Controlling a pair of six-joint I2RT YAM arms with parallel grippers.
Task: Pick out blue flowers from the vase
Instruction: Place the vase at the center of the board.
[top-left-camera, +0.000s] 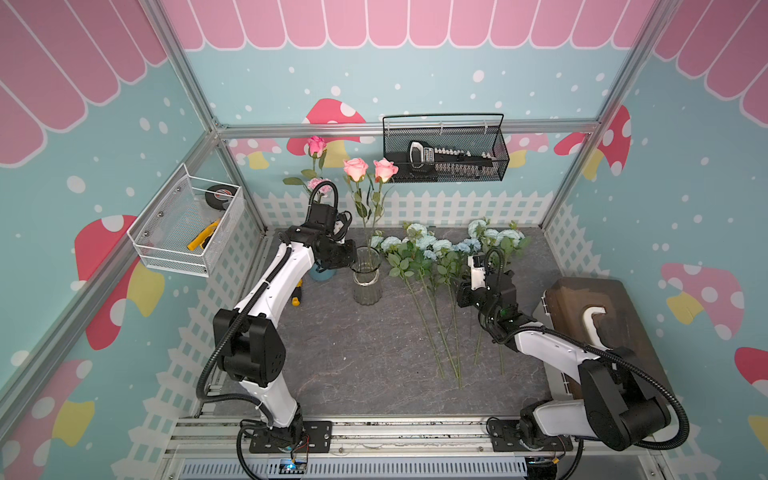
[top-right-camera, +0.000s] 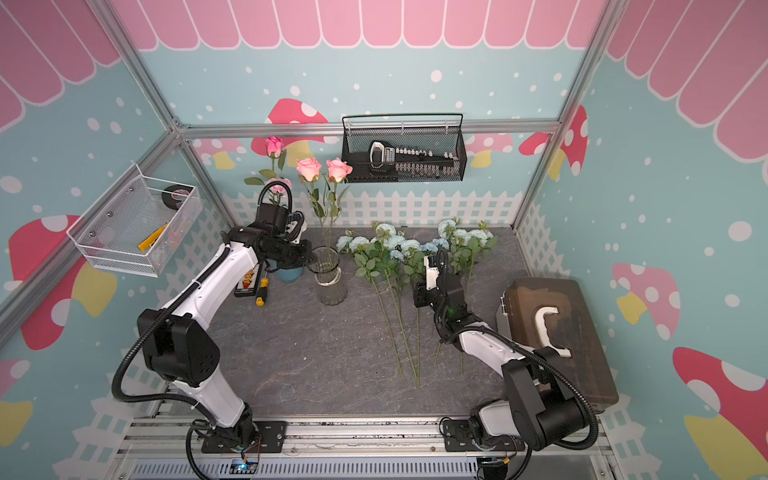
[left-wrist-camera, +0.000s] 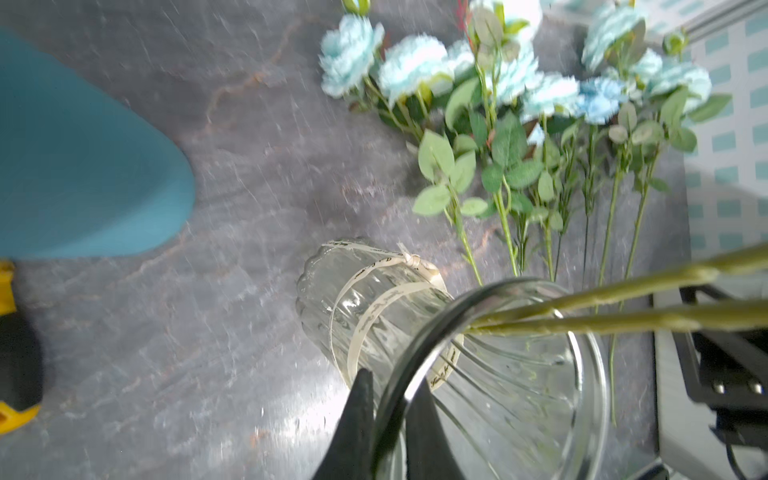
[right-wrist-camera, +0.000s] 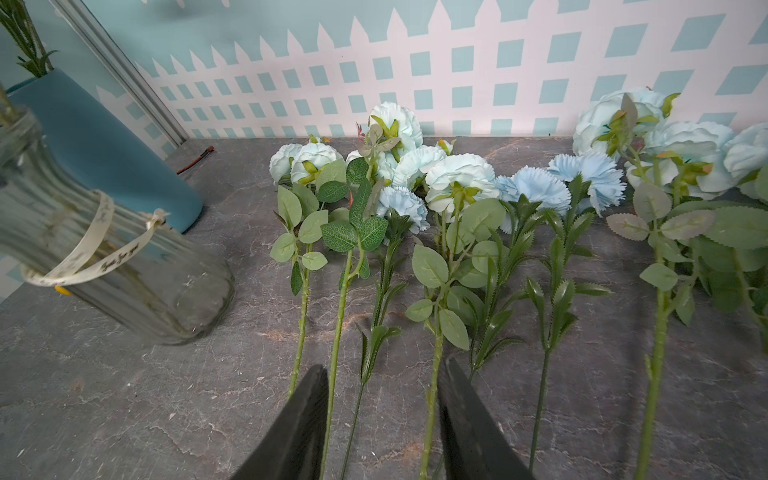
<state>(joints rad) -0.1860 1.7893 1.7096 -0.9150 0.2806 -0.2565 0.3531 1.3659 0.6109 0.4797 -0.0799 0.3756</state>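
I need to move the glass vase (top-left-camera: 366, 276) outward with my left gripper next, onto the bare tabletop between the teal vase and the blooms, and let go of the glass vase's rim.
The clear ribbed glass vase (top-left-camera: 366, 276) (top-right-camera: 330, 276) stands at the back of the table, left of centre, and holds two pink roses (top-left-camera: 356, 168) on long stems (left-wrist-camera: 623, 291). My left gripper (left-wrist-camera: 392, 386) (top-left-camera: 351, 257) is shut on the vase's rim (left-wrist-camera: 436, 340), one finger outside the glass and one inside. Several blue flowers (top-left-camera: 432, 249) (top-right-camera: 399, 245) (left-wrist-camera: 519, 79) (right-wrist-camera: 457, 178) lie side by side on the table right of the vase, blooms toward the back wall. My right gripper (right-wrist-camera: 384, 368) (top-left-camera: 464, 291) hangs open just above their stems, holding nothing.
A teal vase (top-left-camera: 322, 274) (left-wrist-camera: 83, 166) with a pink rose (top-left-camera: 316, 145) stands behind my left arm. A yellow-handled screwdriver (top-left-camera: 297, 297) lies near it. A brown box (top-left-camera: 602, 320) fills the right side. A black wire basket (top-left-camera: 444, 153) and a white one (top-left-camera: 187, 224) hang on the walls.
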